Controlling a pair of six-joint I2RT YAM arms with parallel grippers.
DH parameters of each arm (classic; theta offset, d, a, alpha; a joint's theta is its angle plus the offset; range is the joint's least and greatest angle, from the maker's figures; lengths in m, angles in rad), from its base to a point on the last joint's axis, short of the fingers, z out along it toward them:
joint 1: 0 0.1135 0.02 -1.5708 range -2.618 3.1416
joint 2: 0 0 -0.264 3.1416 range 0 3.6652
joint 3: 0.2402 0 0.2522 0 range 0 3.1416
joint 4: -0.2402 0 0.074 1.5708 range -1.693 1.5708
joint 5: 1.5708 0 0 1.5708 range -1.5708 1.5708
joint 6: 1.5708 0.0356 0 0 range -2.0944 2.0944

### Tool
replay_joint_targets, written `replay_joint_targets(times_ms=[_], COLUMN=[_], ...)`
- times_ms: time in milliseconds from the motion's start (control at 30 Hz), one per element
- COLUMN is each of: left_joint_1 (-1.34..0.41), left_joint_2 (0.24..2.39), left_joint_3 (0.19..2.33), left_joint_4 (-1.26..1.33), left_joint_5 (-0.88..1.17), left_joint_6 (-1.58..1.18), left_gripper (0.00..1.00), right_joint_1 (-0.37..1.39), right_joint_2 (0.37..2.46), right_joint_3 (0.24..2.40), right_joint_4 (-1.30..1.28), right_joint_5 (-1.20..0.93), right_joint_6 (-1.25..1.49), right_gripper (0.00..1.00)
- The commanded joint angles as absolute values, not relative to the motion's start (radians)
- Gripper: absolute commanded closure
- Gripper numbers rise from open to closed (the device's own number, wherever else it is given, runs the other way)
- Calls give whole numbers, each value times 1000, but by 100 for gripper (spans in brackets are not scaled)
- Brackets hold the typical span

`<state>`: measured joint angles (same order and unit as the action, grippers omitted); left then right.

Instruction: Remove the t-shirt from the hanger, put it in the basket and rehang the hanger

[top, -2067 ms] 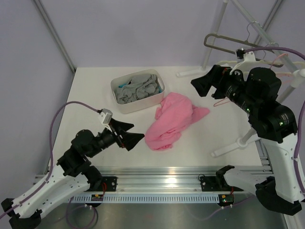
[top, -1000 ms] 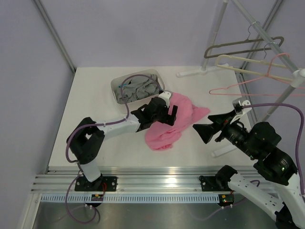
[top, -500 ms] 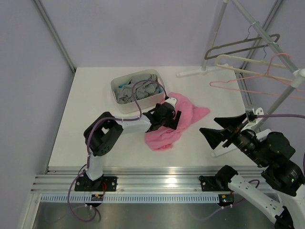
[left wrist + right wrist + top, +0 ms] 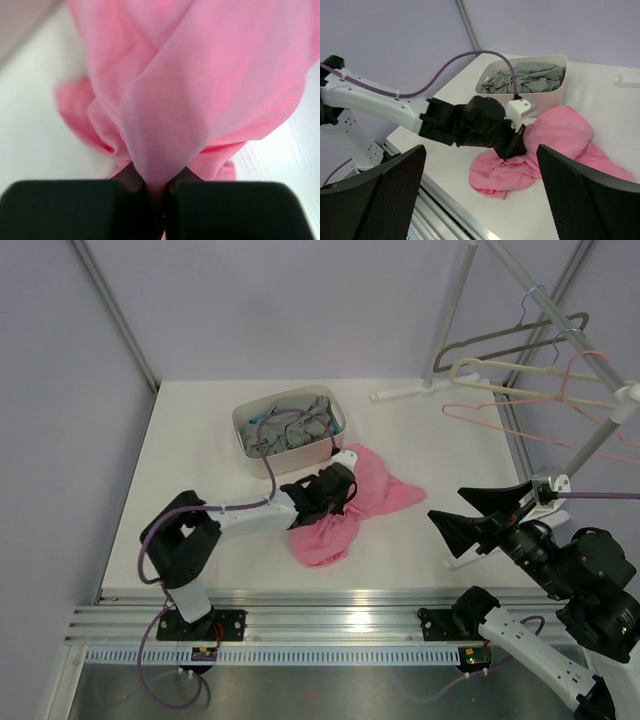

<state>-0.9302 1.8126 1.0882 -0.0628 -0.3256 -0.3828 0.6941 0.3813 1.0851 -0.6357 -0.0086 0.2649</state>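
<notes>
I will raise my left gripper next, move it outward over the grey clothes inside the white tub, lower it and let go, because the tub stands open just outward of the shirt.
The pink t-shirt (image 4: pixel 372 490) lies in a crumpled heap on the white table, off any hanger. My left gripper (image 4: pixel 338 492) reaches in from the left and is shut on a fold of it. In the left wrist view the fabric (image 4: pixel 200 75) bulges out from between the closed jaws (image 4: pixel 157 184). The right wrist view shows the t-shirt (image 4: pixel 560 135) with the left gripper (image 4: pixel 516 145) pinching its near side. The dark grey hanger (image 4: pixel 441 361) hangs bare on the rack at the top right. My right gripper (image 4: pixel 466 515) hovers open to the right of the shirt, holding nothing.
A white tub (image 4: pixel 240 427) of grey clothes stands just behind the shirt. A cream hanger (image 4: pixel 520 376) and a thin pink wire hanger (image 4: pixel 520 417) hang on the rack beside the grey one. The rack's pole (image 4: pixel 455 315) and foot (image 4: pixel 400 392) stand at the back right.
The left gripper has shut on the t-shirt and drawn it left and toward the near edge, so the heap has shifted. The right gripper has moved back toward the near edge, still open.
</notes>
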Motion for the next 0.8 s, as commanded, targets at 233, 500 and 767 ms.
replay_joint_targets(times_ms=[233, 500, 767], left_joint_1=[-919, -747, -611], left_joint_2=[1339, 1261, 1373], left_joint_3=[1351, 1289, 1396], left_joint_4=[-361, 24, 86], left_joint_5=[-866, -688, -577], left_joint_6=[-83, 101, 170], left_gripper=[100, 100, 100], right_joint_1=[703, 703, 703], right_joint_2=[336, 331, 307], right_joint_3=[1062, 1035, 1032], right_joint_4=[-583, -568, -563], right_joint_5=[15, 5, 5], right_joint_6=[244, 258, 259], right_gripper=[1, 1, 1])
